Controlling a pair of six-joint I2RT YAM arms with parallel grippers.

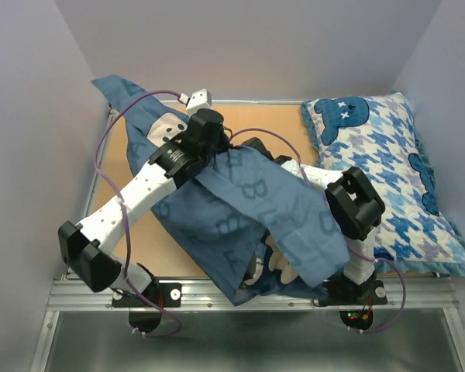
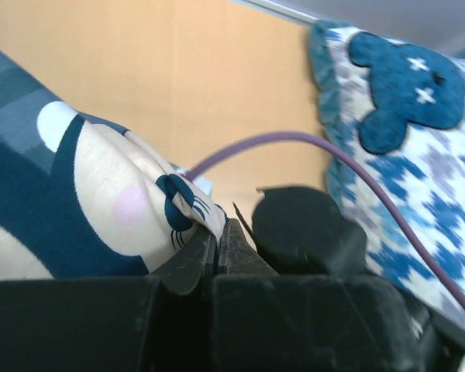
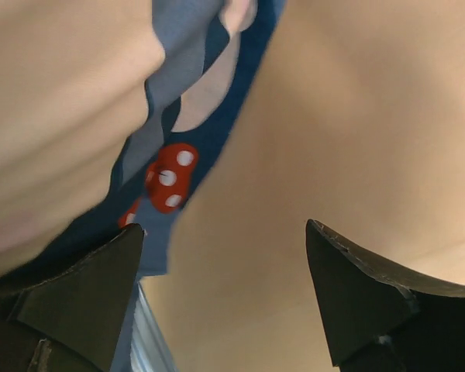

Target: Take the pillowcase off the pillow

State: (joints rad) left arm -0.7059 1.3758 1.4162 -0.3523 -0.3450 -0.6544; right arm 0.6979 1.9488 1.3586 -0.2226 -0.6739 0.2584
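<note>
The part of bare tan tabletop by the far wall is clear. My left gripper should next move down and outward toward it and let go of the pillowcase edge.
The slate-blue pillowcase (image 1: pixel 240 209) lies wrinkled from the far left corner to the near middle, draped over my right arm (image 1: pixel 355 203). My left gripper (image 1: pixel 234 146) is shut on an edge of the pillowcase, beside a printed cartoon face (image 2: pixel 116 201) with a pink cheek; its jaws (image 2: pixel 221 226) are pressed together. My right gripper (image 3: pixel 225 229) is open and empty, low over the tan table, with pillowcase fabric and a red dotted bow (image 3: pixel 170 177) just to its left. In the top view the fabric hides this gripper. The plain white pillow does not show.
A blue-and-white houndstooth pillow (image 1: pixel 395 170) lies along the right side and also shows in the left wrist view (image 2: pixel 403 178). A purple cable (image 2: pixel 310 143) arcs past the left gripper. Grey walls close in the tan table (image 1: pixel 139 232).
</note>
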